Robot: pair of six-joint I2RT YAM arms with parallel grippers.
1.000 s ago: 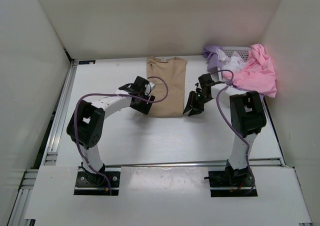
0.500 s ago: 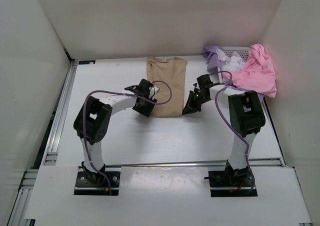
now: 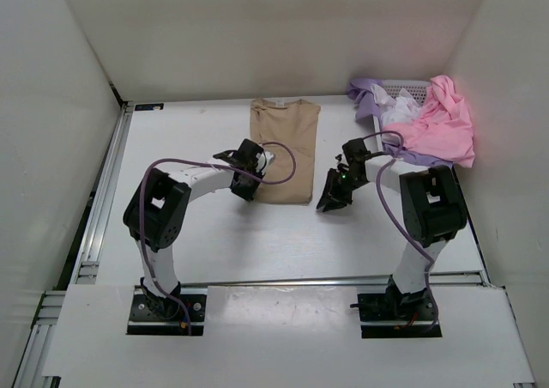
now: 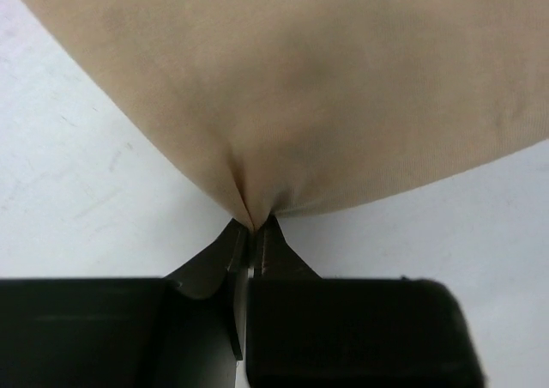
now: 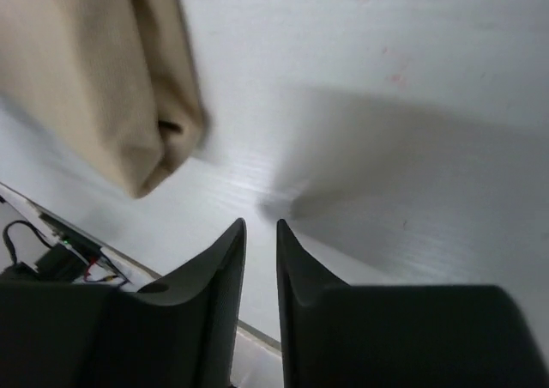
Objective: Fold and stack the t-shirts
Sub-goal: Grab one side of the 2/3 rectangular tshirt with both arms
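Next, my left gripper rises, carries the t-shirt's pinched corner outward and releases it at the t-shirt's far collar end point(image 3: 263, 106), as that end lies outward of the gripper.
The tan t-shirt point(image 3: 285, 143) lies folded into a long strip on the table, behind and between the arms. My left gripper point(image 3: 254, 184) is at its near left corner, shut on a pinch of the tan cloth point(image 4: 300, 87), which puckers into the fingertips point(image 4: 255, 225). My right gripper point(image 3: 331, 201) hovers just right of the shirt's near right corner point(image 5: 94, 79). It is open with a narrow gap point(image 5: 260, 227) and holds nothing. The pink t-shirt point(image 3: 442, 122), white t-shirt point(image 3: 399, 109) and lavender t-shirt point(image 3: 367, 92) lie heaped at the back right.
A white mesh basket point(image 3: 410, 85) stands under the heap in the back right corner. White walls close in the table on the left, back and right. A metal rail point(image 3: 107, 190) runs along the left edge.
My left gripper has moved right to the tan shirt's corner and shut on the cloth. My right gripper has drawn back toward me, away from the shirt's edge.
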